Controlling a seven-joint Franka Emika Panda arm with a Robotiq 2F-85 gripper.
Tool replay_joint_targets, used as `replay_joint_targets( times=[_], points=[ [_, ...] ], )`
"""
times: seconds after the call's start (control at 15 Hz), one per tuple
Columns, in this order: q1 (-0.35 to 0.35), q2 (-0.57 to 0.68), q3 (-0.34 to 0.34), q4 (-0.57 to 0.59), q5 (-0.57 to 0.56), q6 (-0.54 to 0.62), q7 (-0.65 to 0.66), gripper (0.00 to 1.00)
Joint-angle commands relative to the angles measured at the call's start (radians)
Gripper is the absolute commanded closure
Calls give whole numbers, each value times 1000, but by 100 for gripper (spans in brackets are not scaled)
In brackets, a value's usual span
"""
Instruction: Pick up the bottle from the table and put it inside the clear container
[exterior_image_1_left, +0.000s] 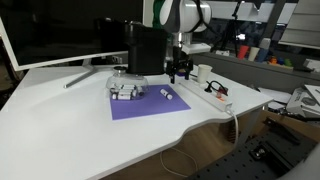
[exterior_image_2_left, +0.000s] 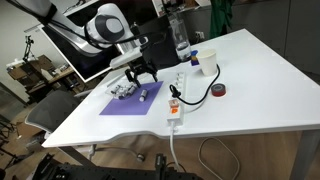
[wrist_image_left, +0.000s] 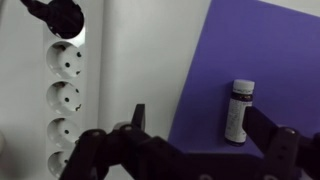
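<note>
My gripper will shift toward the bottle, which lies below it and to its right in the wrist view, and bring the open fingers down around its white label (exterior_image_1_left: 168, 95) (wrist_image_left: 236, 121).
The bottle (wrist_image_left: 238, 112) is tiny and white with a dark band. It lies on the purple mat (wrist_image_left: 260, 50) near the mat's edge, and it shows in both exterior views (exterior_image_1_left: 167, 96) (exterior_image_2_left: 146, 95). My gripper (wrist_image_left: 202, 125) is open and empty, hovering above the mat's edge. In the wrist view the bottle lies just inside the right finger. The gripper also shows in both exterior views (exterior_image_1_left: 180, 72) (exterior_image_2_left: 140, 76). The clear container (exterior_image_1_left: 124, 90) (exterior_image_2_left: 123, 90) is a low see-through tub on the mat's other side, with small things inside.
A white power strip (wrist_image_left: 65, 100) (exterior_image_2_left: 175, 106) with a black plug (wrist_image_left: 60, 15) lies beside the mat. A tall black box (exterior_image_1_left: 143, 48) stands behind the container. A white cup (exterior_image_2_left: 205, 63), a red tape roll (exterior_image_2_left: 220, 91) and a monitor (exterior_image_1_left: 50, 35) are also on the table.
</note>
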Motion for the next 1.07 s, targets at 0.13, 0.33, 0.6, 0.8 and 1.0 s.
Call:
replay_joint_targets(
  times=[0.13, 0.33, 0.6, 0.8, 1.0],
  points=[
    [81, 148, -20, 97, -19, 104, 177, 0],
    [123, 181, -38, 117, -19, 152, 230, 0],
    [151, 184, -48, 116, -14, 162, 258, 40],
    [147, 155, -30, 85, 7, 151, 259, 61],
    [128, 123, 1, 55, 47, 103, 260, 81]
  ],
)
